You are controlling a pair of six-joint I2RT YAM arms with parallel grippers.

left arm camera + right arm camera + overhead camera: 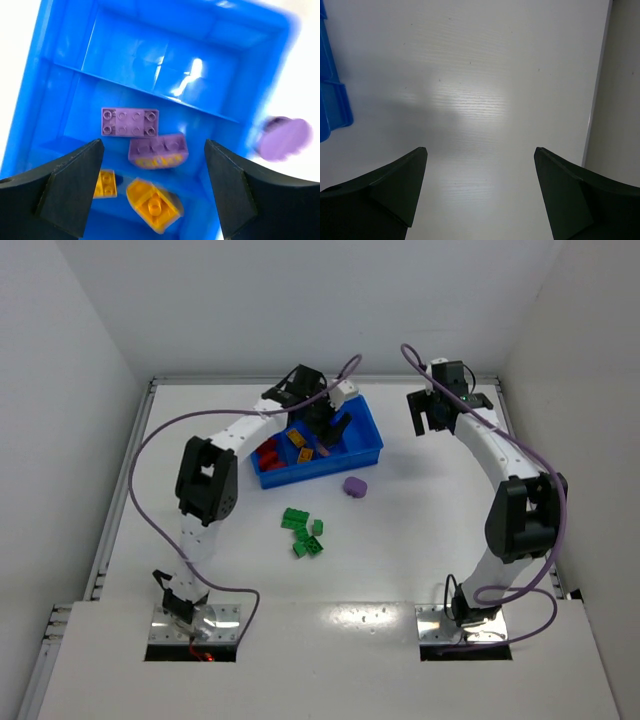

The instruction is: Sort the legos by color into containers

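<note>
Next, my left gripper draws back over the tray's near side and down to the purple lego [355,487] [285,139], since it lies below the gripper on the tabletop, nearer me.
The blue tray [322,471] lies at the back middle of the table. My left gripper [328,428] hovers over it, open and empty. In the left wrist view my left gripper [152,144] is above the tray [200,45]. Two purple legos [130,122] lie in one compartment, and two yellow legos [154,204] lie in the compartment nearer the camera, one of them blurred. Red legos [268,455] lie in the tray's left end. A purple lego [355,486] lies on the table in front of the tray and also shows in the left wrist view [285,138]. Several green legos [305,532] lie nearer me. My right gripper [432,418] is open and empty over bare table [480,150].
A raised rail [128,480] runs along the table's left side, and white walls enclose the table. The tray's corner [330,90] shows at the left of the right wrist view. The table's right edge [597,100] lies close to my right gripper.
</note>
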